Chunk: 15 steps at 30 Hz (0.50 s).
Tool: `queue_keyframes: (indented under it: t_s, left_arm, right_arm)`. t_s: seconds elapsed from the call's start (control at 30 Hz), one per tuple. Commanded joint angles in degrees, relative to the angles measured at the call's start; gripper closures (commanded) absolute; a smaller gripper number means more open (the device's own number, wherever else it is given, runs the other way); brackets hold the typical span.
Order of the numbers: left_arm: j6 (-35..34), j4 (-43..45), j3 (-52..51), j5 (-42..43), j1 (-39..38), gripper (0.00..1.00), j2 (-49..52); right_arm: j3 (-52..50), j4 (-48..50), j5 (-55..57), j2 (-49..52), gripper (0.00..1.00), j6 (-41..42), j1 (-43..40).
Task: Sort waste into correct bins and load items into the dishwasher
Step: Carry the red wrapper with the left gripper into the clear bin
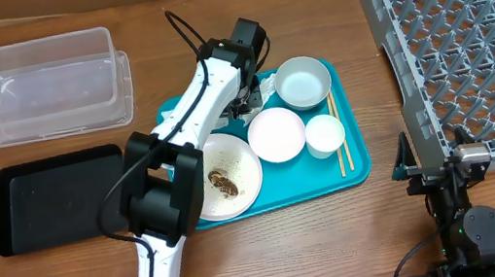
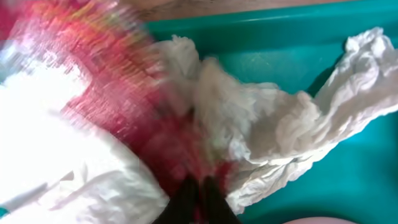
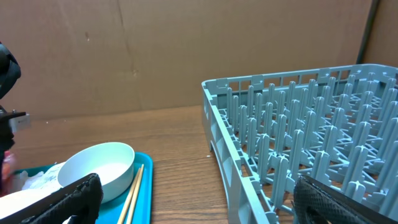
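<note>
The clear tub (image 1: 46, 89) is open and empty, so my left gripper will lift the wrapper next and then swing left in the overhead view, over the tub.
My left gripper (image 2: 199, 194) is shut on the red snack wrapper (image 2: 118, 93), its black fingertips pinched together in the red foil. Crumpled white napkins (image 2: 280, 130) lie around it on the teal tray (image 2: 367, 180). From overhead the left arm reaches to the tray's far left corner (image 1: 246, 97). The white plate (image 1: 230, 151) holds brown food scraps (image 1: 225, 183). Next to it sit the pinkish bowl (image 1: 276, 134), grey-green bowl (image 1: 303, 81), small cup (image 1: 325, 134) and chopsticks (image 1: 338, 140). My right gripper (image 1: 435, 162) stands open beside the grey dish rack (image 1: 465, 47), holding nothing.
The clear tub (image 1: 43, 85) stands at the back left, with the black tray (image 1: 55, 199) in front of it. In the right wrist view the rack's wall (image 3: 249, 155) rises close on the right, and the bowl (image 3: 99, 168) and chopsticks (image 3: 134, 193) lie to the left.
</note>
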Motion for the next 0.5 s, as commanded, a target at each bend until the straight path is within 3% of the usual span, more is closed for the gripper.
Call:
queue_keyframes:
  t_s: [0.0, 0.2, 0.47]
  left_arm:
    - [0.0, -1.0, 1.2, -1.0, -0.4, 0.96, 0.5]
    - [0.0, -8.6, 7.1, -1.0, -0.4, 0.96, 0.5]
    - [-3.4, -24.3, 24.6, -1.1, 0.1, 0.96, 0.5]
  right_arm:
    - [-0.6, 0.3, 0.3, -0.6, 0.00, -0.2, -0.1]
    - [-0.6, 0.3, 0.3, -0.6, 0.00, -0.2, -0.1]
    - [-0.6, 0.3, 0.3, -0.6, 0.00, -0.2, -0.1]
